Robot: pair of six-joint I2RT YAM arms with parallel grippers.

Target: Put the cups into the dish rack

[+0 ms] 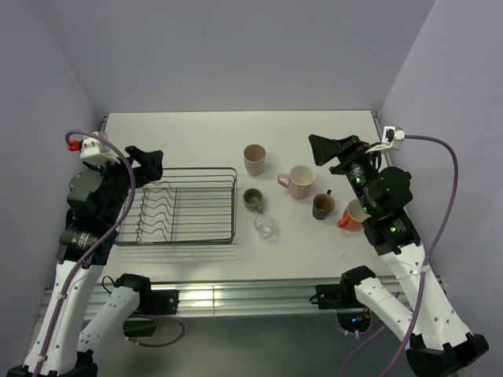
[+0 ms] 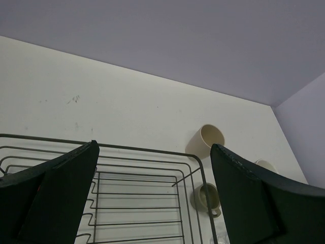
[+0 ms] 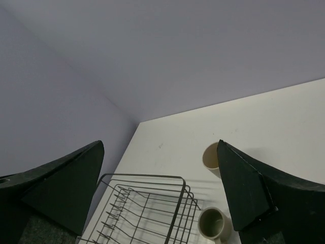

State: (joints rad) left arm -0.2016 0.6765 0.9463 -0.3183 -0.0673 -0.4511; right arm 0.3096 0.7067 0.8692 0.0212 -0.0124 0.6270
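The right gripper moves back and down toward the rack (image 1: pixel 182 206) next, tilting its fingers onto the clear glass's rack-side rim (image 1: pixel 257 228), as the glass's opening faces up.
The dark wire dish rack (image 1: pixel 182 206) stands on the left of the table with nothing in it; it also shows in the left wrist view (image 2: pixel 137 193) and the right wrist view (image 3: pixel 147 213). To its right stand the beige tumbler (image 1: pixel 255 159), pink mug (image 1: pixel 299 181), olive-green cup (image 1: pixel 253 200), clear glass (image 1: pixel 266 226), dark brown mug (image 1: pixel 323 206) and orange mug (image 1: pixel 354 215). The tumbler (image 2: pixel 209 138) and olive cup (image 2: pixel 205 197) show past the left fingers. My left gripper (image 1: pixel 145 161) is open and empty above the rack's left end. My right gripper (image 1: pixel 334 149) is open and empty, raised above the mugs.
The white table (image 1: pixel 196 133) is boxed in by lilac walls on three sides. Its metal front edge (image 1: pixel 236 294) carries both arm bases. A purple cable (image 1: pixel 448 196) loops off the right arm.
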